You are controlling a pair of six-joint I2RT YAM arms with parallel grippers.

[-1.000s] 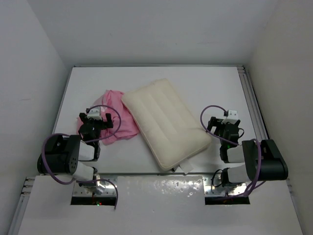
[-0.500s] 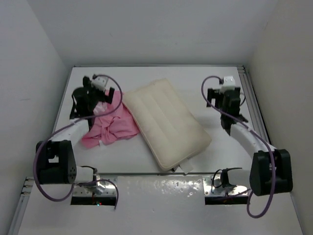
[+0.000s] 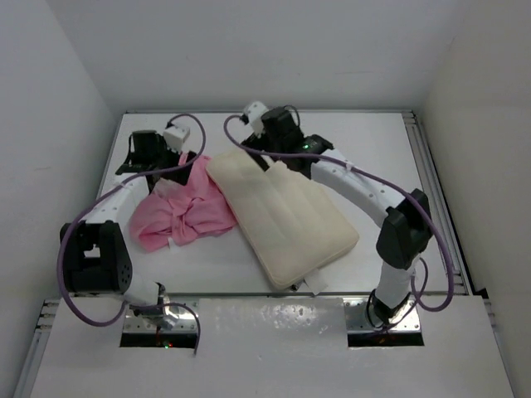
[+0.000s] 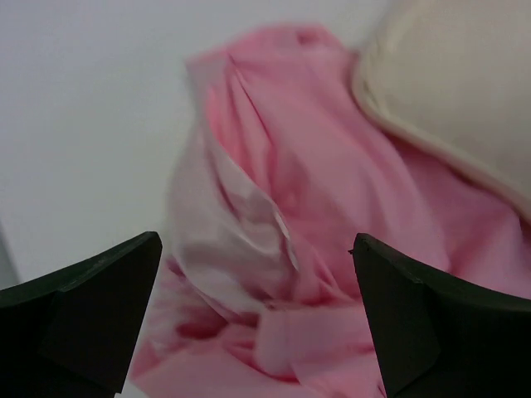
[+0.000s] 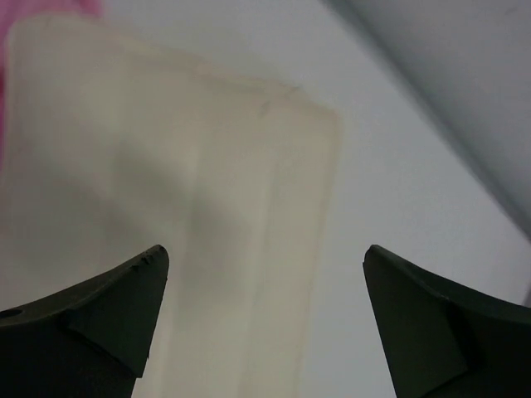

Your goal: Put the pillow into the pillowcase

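The bunched fold of the pillowcase [image 3: 187, 211] comes next, and my left gripper lowers and draws back onto it.
The cream quilted pillow [image 3: 286, 211] lies diagonally in the middle of the table, its small white tag [image 3: 316, 287] at the near corner. The crumpled pink pillowcase [image 3: 187, 211] lies against its left side, partly under its edge. My left gripper [image 3: 152, 166] hovers over the far left part of the pillowcase, open and empty. The left wrist view shows the pink folds [image 4: 290, 249] between its fingers [image 4: 91, 307] and a pillow corner [image 4: 465, 83]. My right gripper [image 3: 267, 153] is open and empty above the pillow's far end [image 5: 166, 207].
The white table [image 3: 365, 149] is enclosed by white walls on three sides. A metal rail [image 3: 431, 174] runs along its right edge. The right arm stretches across the table's right half, over the pillow's right side.
The right arm rose from a folded pose near its base and reached far. The right arm then swung left to the pillow's far end. The left gripper also reached out, to over the pillowcase's far part.
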